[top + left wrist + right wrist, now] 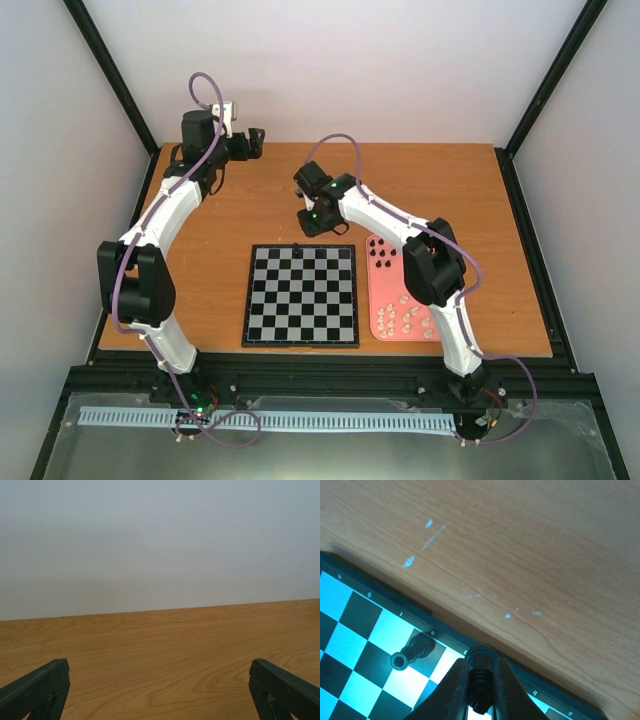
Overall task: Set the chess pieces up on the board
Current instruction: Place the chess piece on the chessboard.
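The empty light square (308, 252) (445, 665) beside the standing black piece is below, so my right gripper will next move gently toward the black piece and down, and let go of the held piece on that square.
The black and silvery-grey board (300, 296) lies at the table's near edge, about midway across. My right gripper (481, 667) hovers over the board's far edge (445, 635), shut on a black chess piece (481, 655) that hangs between the fingers. In the top view the right gripper (316, 222) sits just beyond the board's far side. One black piece (412, 652) stands on a dark square in the far row, left of the held one. My left gripper (160, 700) is open and holds nothing, over bare wood at the table's far left (255, 140).
A pink tray (384, 331) lies right of the board, with several black pieces (382, 256) at its far end and several cream-white pieces (410, 316) at its near end. The right arm's elbow reaches over the tray. White walls close the back.
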Controlling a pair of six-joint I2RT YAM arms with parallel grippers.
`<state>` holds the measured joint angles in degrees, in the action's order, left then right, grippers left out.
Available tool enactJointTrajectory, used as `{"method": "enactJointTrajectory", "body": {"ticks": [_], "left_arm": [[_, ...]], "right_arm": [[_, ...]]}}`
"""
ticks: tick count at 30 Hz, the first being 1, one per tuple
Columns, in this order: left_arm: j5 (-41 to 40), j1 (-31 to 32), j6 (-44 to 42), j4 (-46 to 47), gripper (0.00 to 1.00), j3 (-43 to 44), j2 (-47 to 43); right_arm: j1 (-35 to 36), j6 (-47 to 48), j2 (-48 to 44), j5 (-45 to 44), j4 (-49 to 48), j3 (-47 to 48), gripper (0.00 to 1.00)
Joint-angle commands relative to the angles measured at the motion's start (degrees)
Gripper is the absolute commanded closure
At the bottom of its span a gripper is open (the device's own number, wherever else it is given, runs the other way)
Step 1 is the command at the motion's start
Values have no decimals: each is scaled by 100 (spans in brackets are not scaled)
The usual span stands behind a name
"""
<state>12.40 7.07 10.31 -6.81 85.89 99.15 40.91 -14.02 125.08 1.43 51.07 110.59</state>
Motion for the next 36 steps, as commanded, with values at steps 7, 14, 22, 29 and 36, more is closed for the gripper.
{"method": "enactJointTrajectory", "body": {"ticks": [7,14,22,29,36], "left_arm": [[10,-21,51,142,0,169,-50],[-1,-18,55,143,0,172,-53],[25,-20,74,162,0,165,-34],[27,-20,66,162,0,167,-23],[42,-22,67,164,0,173,-13]], "right_arm": [[278,132,135,24,516,126,97],[408,102,183,-65,566,117,97],[462,112,224,-73,548,59,96],[471,125,341,-91,516,78,97],[469,119,386,-97,478,61,97]]}}
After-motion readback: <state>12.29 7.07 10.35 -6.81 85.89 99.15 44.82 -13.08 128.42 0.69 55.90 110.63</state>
